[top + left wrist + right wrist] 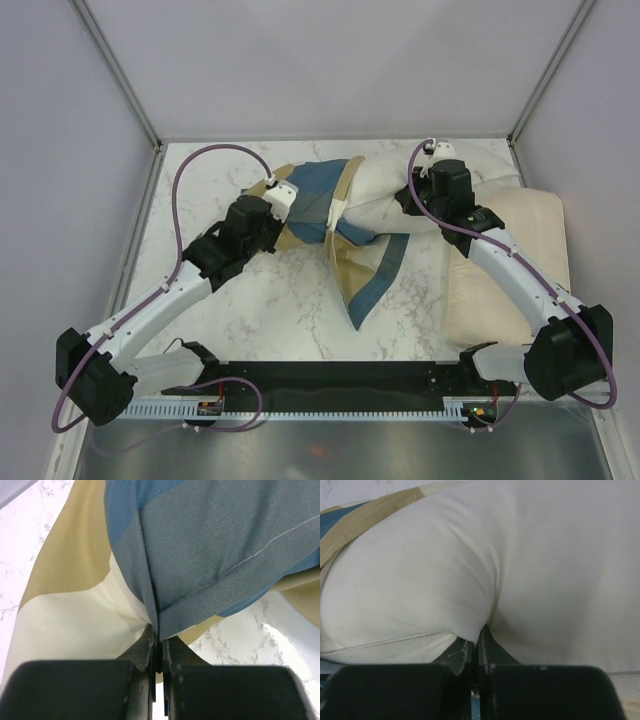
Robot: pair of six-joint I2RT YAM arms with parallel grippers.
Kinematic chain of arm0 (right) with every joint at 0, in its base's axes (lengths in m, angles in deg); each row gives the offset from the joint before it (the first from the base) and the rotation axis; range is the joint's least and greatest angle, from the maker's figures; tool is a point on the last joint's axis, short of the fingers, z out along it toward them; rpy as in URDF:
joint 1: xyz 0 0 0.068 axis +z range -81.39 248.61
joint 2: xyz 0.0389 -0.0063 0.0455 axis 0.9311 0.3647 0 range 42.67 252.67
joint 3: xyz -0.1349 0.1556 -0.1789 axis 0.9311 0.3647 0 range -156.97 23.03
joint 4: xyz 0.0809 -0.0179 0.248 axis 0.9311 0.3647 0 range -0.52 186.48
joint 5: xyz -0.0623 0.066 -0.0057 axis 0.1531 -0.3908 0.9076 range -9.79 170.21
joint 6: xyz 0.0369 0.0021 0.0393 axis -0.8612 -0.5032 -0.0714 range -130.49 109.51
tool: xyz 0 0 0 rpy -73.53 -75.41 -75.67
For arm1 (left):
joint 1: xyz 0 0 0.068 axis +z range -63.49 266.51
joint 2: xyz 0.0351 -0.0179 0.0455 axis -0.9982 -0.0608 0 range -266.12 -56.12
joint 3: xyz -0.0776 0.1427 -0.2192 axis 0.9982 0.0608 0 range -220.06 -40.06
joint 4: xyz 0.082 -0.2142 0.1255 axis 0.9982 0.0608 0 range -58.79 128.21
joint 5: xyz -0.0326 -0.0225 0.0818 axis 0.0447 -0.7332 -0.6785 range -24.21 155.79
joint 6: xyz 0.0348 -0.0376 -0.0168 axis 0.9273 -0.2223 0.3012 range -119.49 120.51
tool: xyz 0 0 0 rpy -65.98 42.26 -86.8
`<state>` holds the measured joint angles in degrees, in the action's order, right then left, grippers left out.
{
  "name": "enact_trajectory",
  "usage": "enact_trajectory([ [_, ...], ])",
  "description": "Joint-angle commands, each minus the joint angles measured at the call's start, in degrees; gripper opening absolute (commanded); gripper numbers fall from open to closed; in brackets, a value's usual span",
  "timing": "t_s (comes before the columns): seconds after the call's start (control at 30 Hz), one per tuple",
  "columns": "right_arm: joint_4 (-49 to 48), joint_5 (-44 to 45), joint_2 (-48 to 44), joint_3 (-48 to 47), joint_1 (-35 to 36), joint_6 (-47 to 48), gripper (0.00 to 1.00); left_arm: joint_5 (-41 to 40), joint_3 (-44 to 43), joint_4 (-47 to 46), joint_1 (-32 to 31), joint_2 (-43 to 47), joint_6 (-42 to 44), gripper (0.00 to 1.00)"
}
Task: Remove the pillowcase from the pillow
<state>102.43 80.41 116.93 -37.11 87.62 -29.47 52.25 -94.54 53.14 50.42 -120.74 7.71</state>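
Note:
Next, my left gripper draws away from the pillow, to the left in the top view, because the pillowcase (318,200) still covers the pillow's end.
The pillowcase (318,200), in blocks of steel blue, tan and cream, lies bunched over the left end of the plump off-white pillow (400,190) at the back of the table, with a loose flap (368,278) trailing toward me. My left gripper (285,192) is shut on a fold of the pillowcase (210,555), its jaws pinching the blue hem (159,630). At the pillow's bare middle my right gripper (415,195) is shut on a pinch of the pillow (485,565), cloth bulging on both sides of the jaws (479,636).
A flatter cream pillow (520,260) lies at the right under my right arm. The marble table (260,310) is fenced by grey walls at the back and sides. A black rail (340,380) carrying the arm bases runs along the near edge.

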Motion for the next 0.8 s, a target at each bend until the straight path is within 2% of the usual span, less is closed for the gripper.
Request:
enact_trajectory([
  [0.0,-3.2,4.71,-0.7,-1.99,-2.74,-1.14,0.0,-13.08,0.77,0.56,1.64,3.26,-0.69,0.02],
  [0.13,-3.02,2.96,0.53,-4.54,-5.55,-1.58,0.0,-17.04,1.3,1.27,6.11,6.25,-2.28,0.02],
  [0.3,-1.97,1.46,2.55,-7.88,-8.27,-1.23,0.0,-15.38,1.66,1.71,14.98,8.98,-5.7,0.02],
  [0.77,-1.61,0.41,4.75,-7.71,-13.47,-0.27,0.0,-18.97,1.48,2.06,23.44,9.78,-8.52,0.02],
])
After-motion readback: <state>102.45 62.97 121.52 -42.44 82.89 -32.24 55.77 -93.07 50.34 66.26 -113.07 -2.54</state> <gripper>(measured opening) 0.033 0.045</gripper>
